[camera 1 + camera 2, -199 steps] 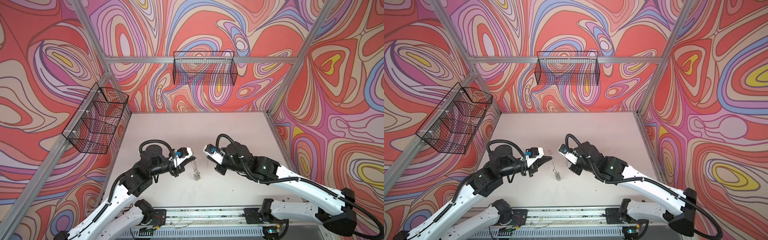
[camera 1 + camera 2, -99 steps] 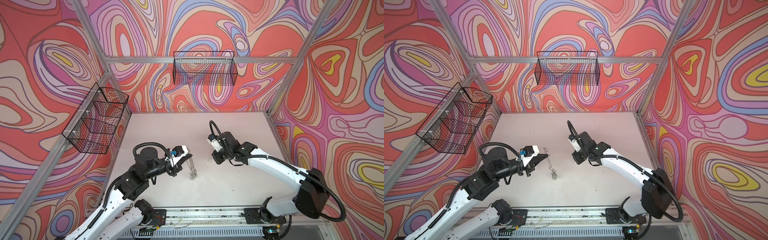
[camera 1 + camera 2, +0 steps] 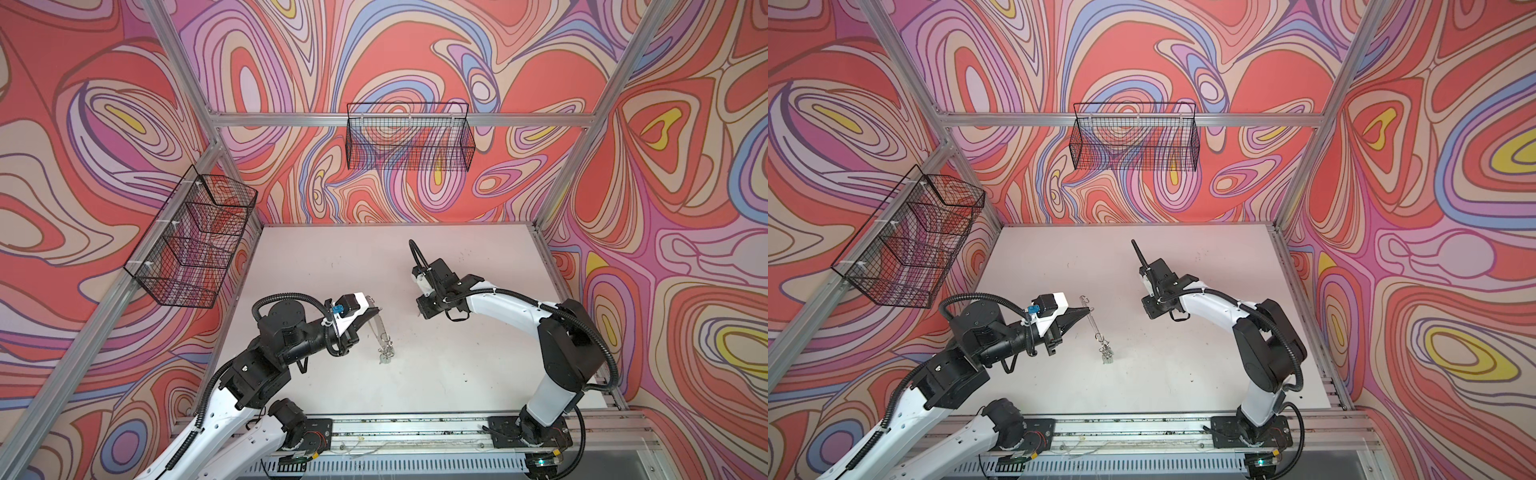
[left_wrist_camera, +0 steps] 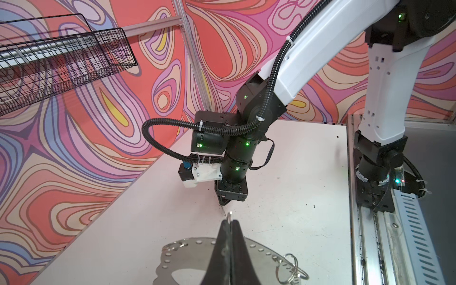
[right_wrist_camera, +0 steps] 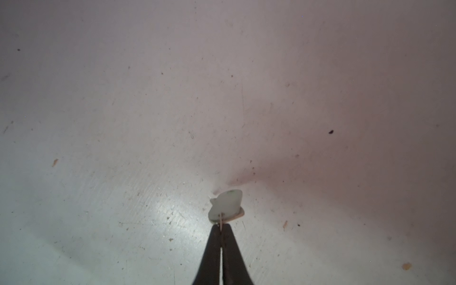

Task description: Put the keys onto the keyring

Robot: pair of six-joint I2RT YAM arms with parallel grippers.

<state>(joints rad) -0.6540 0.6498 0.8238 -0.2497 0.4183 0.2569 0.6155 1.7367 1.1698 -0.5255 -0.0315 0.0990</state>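
Bare tabletop lies below my right gripper, back toward the aluminium bar, so next it will draw back, lower the hanging key and release the thin wire.
The keyring is a flat shiny metal plate with holes along its rim; in both top views it hangs edge-on, left of the table's middle. My left gripper is shut on a small wire loop at the plate's rim. Split rings dangle from the keyring's low end. My right gripper points down at the table, shut on the thin ring of one key with a pale whitish head, held above the tabletop. In the top views its body hides that key.
White scuffed table with an aluminium rail along its near edge. Black wire baskets hang on the left wall and back wall. The two grippers stand near the table's middle, the left one well above the right.
The right arm has folded upright and turned its gripper from facing the keyring to pointing down at the table, slightly farther back. The left gripper and hanging keyring have barely shifted.
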